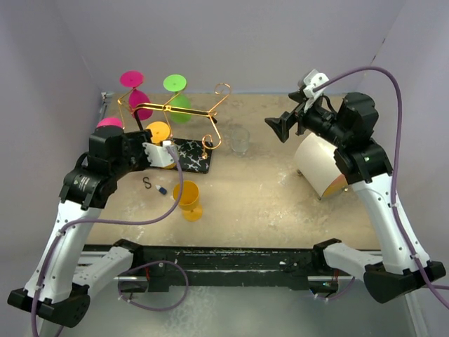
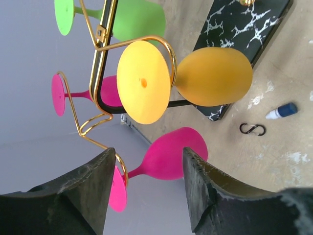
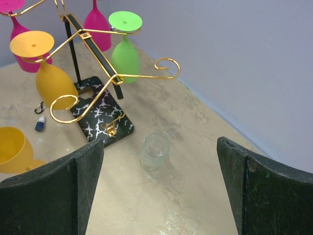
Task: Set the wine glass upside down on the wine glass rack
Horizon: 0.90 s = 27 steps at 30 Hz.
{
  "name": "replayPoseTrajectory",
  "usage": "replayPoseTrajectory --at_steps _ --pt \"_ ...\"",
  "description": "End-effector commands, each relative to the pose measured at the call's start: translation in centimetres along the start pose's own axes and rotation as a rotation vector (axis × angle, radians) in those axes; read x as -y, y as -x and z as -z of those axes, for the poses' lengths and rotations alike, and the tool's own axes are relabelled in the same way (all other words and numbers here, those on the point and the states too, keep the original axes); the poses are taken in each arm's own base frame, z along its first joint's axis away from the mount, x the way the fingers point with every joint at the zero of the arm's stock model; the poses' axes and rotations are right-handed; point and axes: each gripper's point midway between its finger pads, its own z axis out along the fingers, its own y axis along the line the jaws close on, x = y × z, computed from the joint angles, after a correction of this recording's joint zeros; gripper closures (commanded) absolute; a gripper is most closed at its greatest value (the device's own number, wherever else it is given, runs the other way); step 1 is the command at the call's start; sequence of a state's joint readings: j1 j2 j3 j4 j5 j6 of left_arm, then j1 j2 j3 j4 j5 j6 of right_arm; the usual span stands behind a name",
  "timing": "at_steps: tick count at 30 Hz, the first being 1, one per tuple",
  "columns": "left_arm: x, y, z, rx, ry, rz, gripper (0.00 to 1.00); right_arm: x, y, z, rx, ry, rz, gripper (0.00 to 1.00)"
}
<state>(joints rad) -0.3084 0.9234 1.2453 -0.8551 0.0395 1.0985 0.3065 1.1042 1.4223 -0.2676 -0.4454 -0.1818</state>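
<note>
My right gripper should go down next toward the small clear glass, onto the side of the glass's rim away from the rack. The open table there leaves room for my fingers.
The gold wire wine glass rack (image 1: 184,112) stands on its black marbled base (image 1: 193,158) at the back left; it also shows in the right wrist view (image 3: 102,73). Pink, green and orange glasses hang upside down on it. An orange wine glass (image 1: 189,199) stands upright on the table in front of the base, and shows at the left edge of the right wrist view (image 3: 12,147). My left gripper (image 1: 161,149) is open and empty beside the rack, its fingers framing a hanging pink glass (image 2: 171,154). My right gripper (image 1: 280,128) is open and empty, raised to the right of the rack.
A small clear glass (image 1: 240,139) stands right of the rack base (image 3: 155,151). A white roll (image 1: 321,167) lies at the right. A black carabiner (image 1: 146,182) and a small blue-capped bottle (image 1: 162,190) lie near the orange glass. Walls close the back and sides.
</note>
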Motion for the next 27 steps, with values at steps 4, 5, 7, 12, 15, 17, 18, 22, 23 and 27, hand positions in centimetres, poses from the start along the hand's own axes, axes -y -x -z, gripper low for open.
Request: replayPoseTrajectory --at_steps 4,5,7,12,15,17,18,22,23,27 --pt "0.5 1.8 2.1 0.112 0.017 0.211 0.32 -0.2 -0.3 -0.8 0.018 0.041 0.001 0.00" --pt "0.6 1.9 2.3 0.122 0.021 0.238 0.29 -0.4 -0.9 -1.1 0.007 0.054 0.003 0.00" --pt "0.4 2.2 2.9 0.136 0.039 0.313 0.23 -0.4 -2.4 -1.8 -0.022 0.067 0.000 0.00" --pt "-0.2 2.4 4.0 0.141 0.079 0.469 0.03 0.9 -6.6 -4.5 -0.134 0.043 -0.040 0.00" --pt "-0.7 2.4 4.6 0.155 0.109 0.523 0.01 2.3 -10.4 -6.8 -0.231 0.012 -0.060 0.02" --pt "-1.1 2.4 5.2 0.171 0.139 0.535 0.01 2.4 -12.8 -8.0 -0.289 0.015 -0.100 0.05" --pt "-1.2 2.3 5.5 0.178 0.153 0.542 0.01 2.4 -14.0 -8.7 -0.316 0.017 -0.118 0.07" --pt "-1.4 2.4 6.4 0.206 0.175 0.564 0.01 2.6 -17.7 -11.1 -0.405 0.009 -0.196 0.13" --pt "-1.4 2.4 6.5 0.213 0.173 0.568 0.01 2.5 -18.4 -11.6 -0.425 0.005 -0.216 0.15" --pt "-1.0 2.5 6.8 0.229 0.169 0.573 0.01 2.9 -20.9 -13.6 -0.497 -0.018 -0.270 0.23"
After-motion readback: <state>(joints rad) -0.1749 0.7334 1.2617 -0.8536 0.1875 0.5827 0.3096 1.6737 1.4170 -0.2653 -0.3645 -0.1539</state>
